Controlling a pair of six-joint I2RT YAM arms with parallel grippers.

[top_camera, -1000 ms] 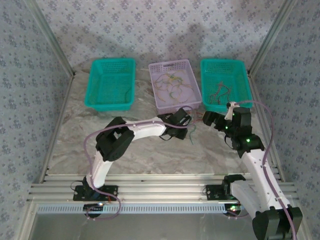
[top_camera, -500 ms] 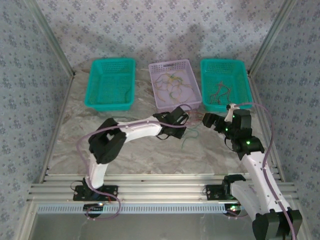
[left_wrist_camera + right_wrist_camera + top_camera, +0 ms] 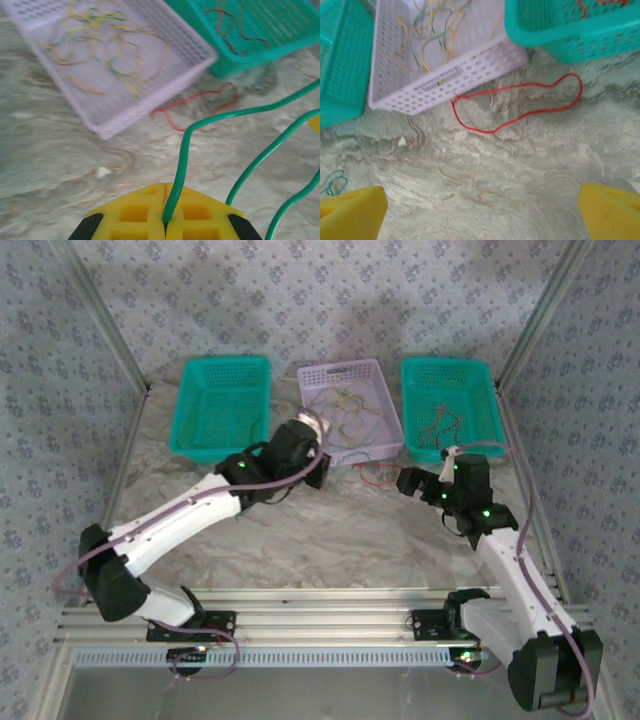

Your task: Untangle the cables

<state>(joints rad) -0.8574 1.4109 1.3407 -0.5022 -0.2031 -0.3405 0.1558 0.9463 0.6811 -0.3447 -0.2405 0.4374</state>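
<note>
My left gripper swings over the teal basket free of red cables, which stands outward and sideways, next, then lowers and releases the green cable.
My left gripper (image 3: 166, 189) is shut on a green cable (image 3: 210, 119), which rises from between the yellow pads and loops off to the right. From above, this gripper (image 3: 318, 466) sits at the lilac basket's (image 3: 392, 430) near left corner. A tangle of yellow, green and whitish cables (image 3: 345, 405) lies in that basket. A red cable (image 3: 492, 132) lies in a loop on the table just in front of it. My right gripper (image 3: 482, 215) is open over bare table, short of the red loop, with nothing between its pads.
A teal basket (image 3: 225, 362) stands at the back left. Another teal basket (image 3: 490, 390) at the back right holds red cables (image 3: 440, 425). A bit of green cable (image 3: 334, 182) shows low on the left in the right wrist view.
The left arm has stretched out and swung its gripper left and back, carrying the green cable to the lilac basket's near left corner. The red cable now lies uncovered. The right gripper barely moved.
</note>
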